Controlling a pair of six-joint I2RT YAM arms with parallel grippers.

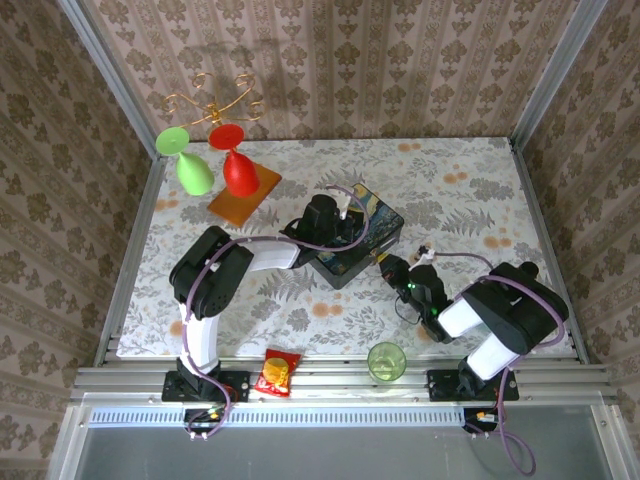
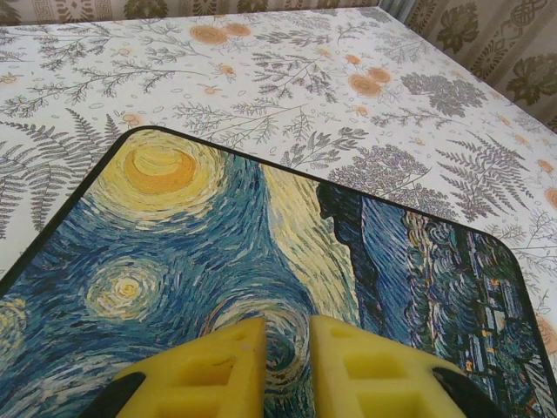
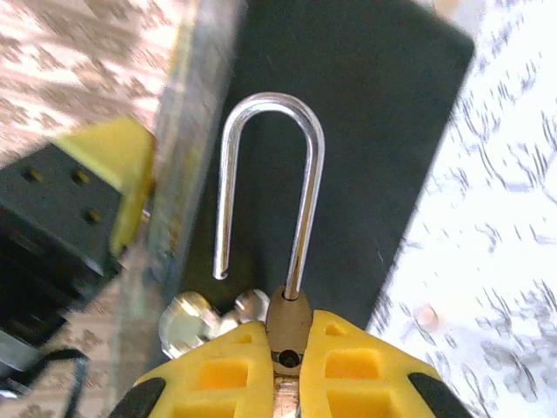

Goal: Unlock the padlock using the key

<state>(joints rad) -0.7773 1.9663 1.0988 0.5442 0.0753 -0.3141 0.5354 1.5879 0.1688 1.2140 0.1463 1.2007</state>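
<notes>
The padlock goes back from the box [image 3: 365, 131] and down next. My right gripper releases it on the bare tabletop, since that lies below the gripper, toward my base.
My right gripper [image 3: 283, 324] is shut on the brass body of the padlock [image 3: 288, 315]. Its silver shackle [image 3: 305, 218] points away from me, and the shackle's left end hangs free of the body. The box's silver clasp shows on the left of the body. The dark side of the painted box [image 3: 365, 131] is right behind. From above, the right gripper [image 1: 393, 266] holds the padlock [image 1: 381, 257] at the box's near right corner. My left gripper [image 2: 287, 329] rests over the swirly blue and yellow lid [image 2: 200, 235]. Its fingers are a narrow gap apart with nothing between them.
A green goblet [image 1: 190, 165] and a red goblet [image 1: 237, 165] stand by an orange board [image 1: 243, 197] at the back left, under a gold wire stand [image 1: 215, 100]. A green cup [image 1: 386, 361] and a snack packet [image 1: 277, 373] sit at the near edge.
</notes>
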